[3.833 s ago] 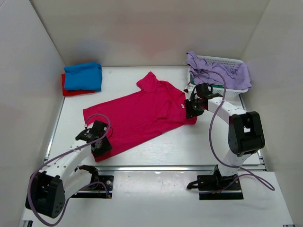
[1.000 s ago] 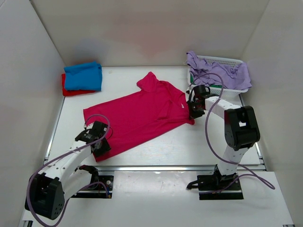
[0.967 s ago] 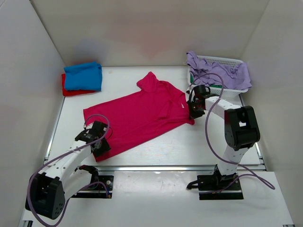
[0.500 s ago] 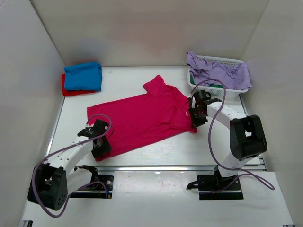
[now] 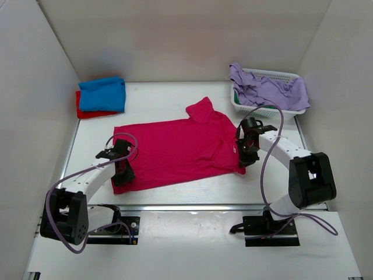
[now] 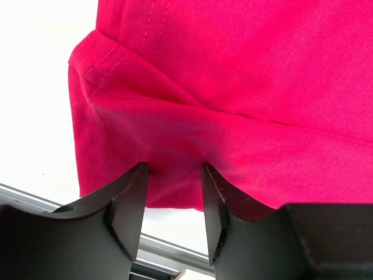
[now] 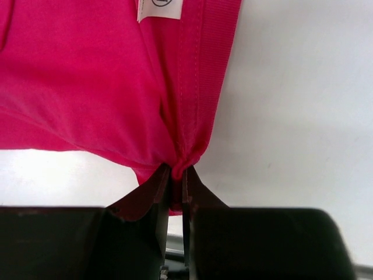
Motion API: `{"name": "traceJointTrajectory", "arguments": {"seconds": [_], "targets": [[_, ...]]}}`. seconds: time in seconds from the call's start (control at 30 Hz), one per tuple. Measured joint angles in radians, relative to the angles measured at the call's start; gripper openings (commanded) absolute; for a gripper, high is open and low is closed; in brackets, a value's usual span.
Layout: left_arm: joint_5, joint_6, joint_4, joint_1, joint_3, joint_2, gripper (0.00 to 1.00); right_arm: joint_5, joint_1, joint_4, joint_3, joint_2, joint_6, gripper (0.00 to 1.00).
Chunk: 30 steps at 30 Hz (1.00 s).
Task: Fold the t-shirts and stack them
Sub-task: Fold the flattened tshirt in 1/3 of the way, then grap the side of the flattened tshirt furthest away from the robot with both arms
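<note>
My right gripper draws the bunched collar fold point(image 5: 243, 173) point(image 7: 176, 189) back toward the metal bar next, then releases it, since the t-shirt's near edge slants away from the bar.
A crimson-pink t-shirt point(image 5: 180, 146) lies spread across the middle of the table, its hem to the left and its neck to the right. My right gripper point(image 5: 245, 154) is shut on a bunched fold of its collar point(image 7: 192, 87), just below the white neck label point(image 7: 158, 9). My left gripper point(image 5: 122, 171) stands open at the shirt's near-left corner; its fingertips point(image 6: 140, 175) touch the hem point(image 6: 175, 192), with crimson cloth showing between them. A folded blue t-shirt point(image 5: 104, 93) lies on a red one point(image 5: 87, 112) at the far left.
A white slatted basket point(image 5: 265, 108) stands at the far right, with a lilac garment point(image 5: 269, 87) draped over it and something green inside. White walls close in the table on three sides. A metal rail point(image 5: 192, 206) runs along the near edge.
The crimson shirt has swung clockwise and shifted right, and now lies squarer to the table. My right gripper pulled the collar nearer; my left gripper moved slightly back.
</note>
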Motion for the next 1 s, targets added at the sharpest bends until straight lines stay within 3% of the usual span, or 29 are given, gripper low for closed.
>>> {"name": "traceJointTrajectory", "arguments": {"seconds": [0.2,0.33,0.5,0.63,0.83,1.0], "targets": [[0.007,0.009,0.002,0.005,-0.001,-0.024,0.52,-0.004,0.042,-0.085,-0.043,-0.072,0.076,0.0],[0.029,0.022,-0.014,0.006,-0.001,-0.067,0.59,-0.003,0.075,-0.134,-0.079,-0.106,0.132,0.02],[0.052,0.043,-0.057,0.041,0.03,-0.14,0.65,0.035,0.077,-0.212,-0.085,-0.162,0.189,0.37],[0.056,0.077,-0.07,0.098,0.208,-0.113,0.66,0.099,0.065,-0.311,0.074,-0.158,0.187,0.55],[0.038,0.147,0.069,0.125,0.48,0.098,0.56,0.181,0.053,-0.251,0.422,-0.068,0.132,0.51],[0.009,0.208,0.161,0.165,0.627,0.431,0.54,0.213,0.056,-0.217,0.585,0.096,0.107,0.5]]}}
